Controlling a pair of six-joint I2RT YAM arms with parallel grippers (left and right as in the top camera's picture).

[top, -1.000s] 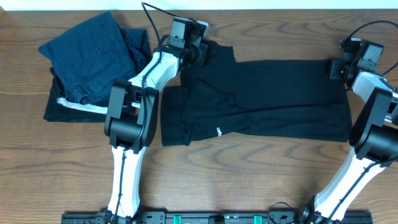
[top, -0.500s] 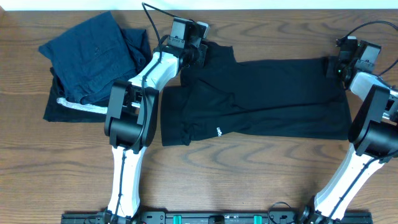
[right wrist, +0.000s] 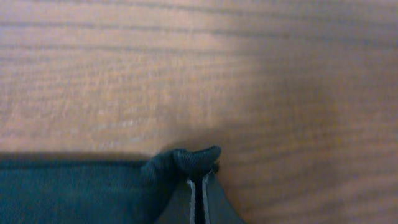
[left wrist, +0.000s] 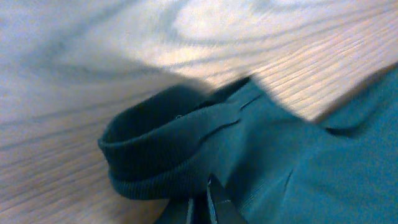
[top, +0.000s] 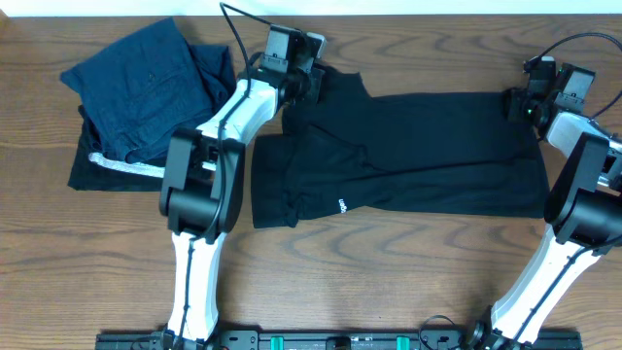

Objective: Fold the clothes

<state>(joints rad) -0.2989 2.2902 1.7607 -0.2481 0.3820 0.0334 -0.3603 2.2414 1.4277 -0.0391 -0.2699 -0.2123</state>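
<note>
My right gripper will pull the pinched far corner of the clothes back toward the clothes' near corner point(top: 533, 197) and let it go, because the near part of the clothes is already folded over and the far part still reaches out beyond it.
The clothes point(top: 418, 146), a black top with a small white logo point(top: 342, 205), lie across the middle of the table with the near part already folded over. At the top's far left corner, my left gripper point(top: 313, 86) is shut on the fabric. In the left wrist view its fingertips point(left wrist: 205, 202) pinch the cloth just below a ribbed, rolled edge point(left wrist: 155, 155). My right gripper point(top: 515, 103) is at the far right corner, also shut. The right wrist view shows that gripper point(right wrist: 198, 186) nipping a small bunched fold point(right wrist: 186, 158) of the clothes point(right wrist: 74, 186).
Folded navy blue garments point(top: 146, 92) are piled at the far left, on top of a black folded piece with a silvery-white stripe point(top: 121, 167). Both arm bases stand at the near table edge. The table's far edge runs just behind both grippers.
My right gripper has shut on the far right corner of the top and edged slightly left. The left gripper has tightened on the far left corner.
</note>
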